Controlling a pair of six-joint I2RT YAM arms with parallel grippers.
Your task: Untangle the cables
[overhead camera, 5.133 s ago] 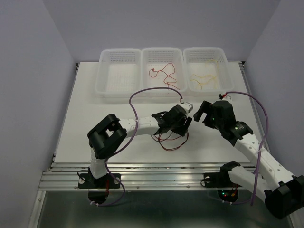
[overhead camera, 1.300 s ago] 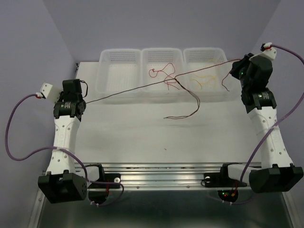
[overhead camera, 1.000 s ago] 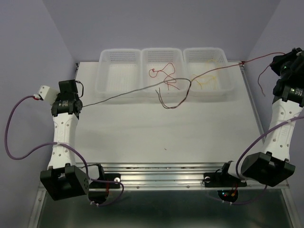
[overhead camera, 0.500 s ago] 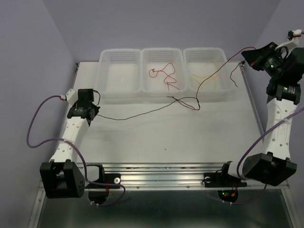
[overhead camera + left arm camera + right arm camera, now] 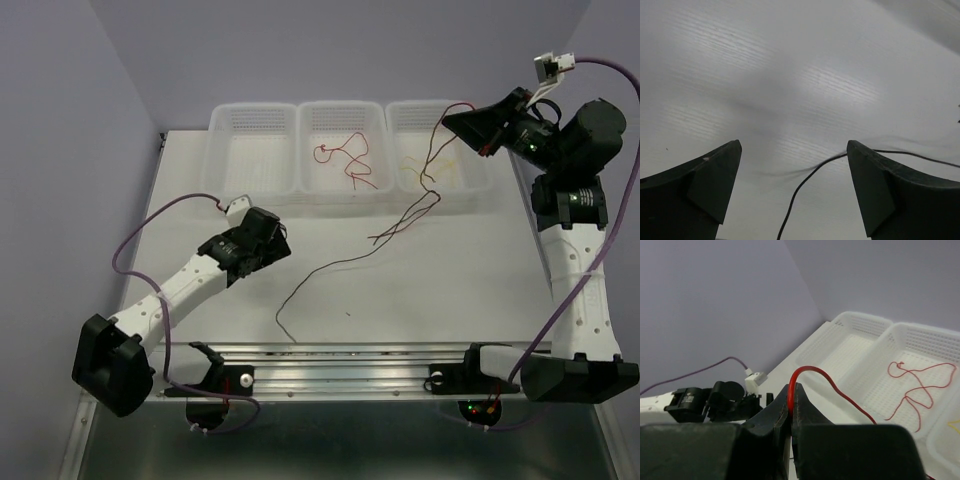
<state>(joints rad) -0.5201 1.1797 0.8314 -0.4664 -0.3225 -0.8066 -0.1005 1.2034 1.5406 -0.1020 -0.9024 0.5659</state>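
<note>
My left gripper moves to the right in the top view next, onto the black cable below its twist with the red one, because they hang twisted together.
My right gripper (image 5: 452, 119) hangs high over the right basket, shut on a thin red cable (image 5: 432, 160). That cable droops from it to the table. In the right wrist view the jaws (image 5: 791, 390) pinch the red cable (image 5: 840, 390) where it arches over. A thin black cable (image 5: 318, 270) lies loose on the table, running from the near middle up toward the hanging strands. My left gripper (image 5: 280, 246) is low at centre-left, open. In the left wrist view the black cable (image 5: 802, 186) passes between the spread fingers (image 5: 705, 185), untouched.
Three white baskets line the far edge. The left basket (image 5: 250, 185) shows nothing inside, the middle basket (image 5: 345, 190) holds a curly red cable (image 5: 345, 160), and the right basket (image 5: 470, 180) holds a yellow cable (image 5: 425, 168). Purple arm cables loop beside both arms.
My left gripper opened and let go of the black cable, which fell slack on the table, then moved inward. My right gripper swung left over the right basket, still holding the red cable.
</note>
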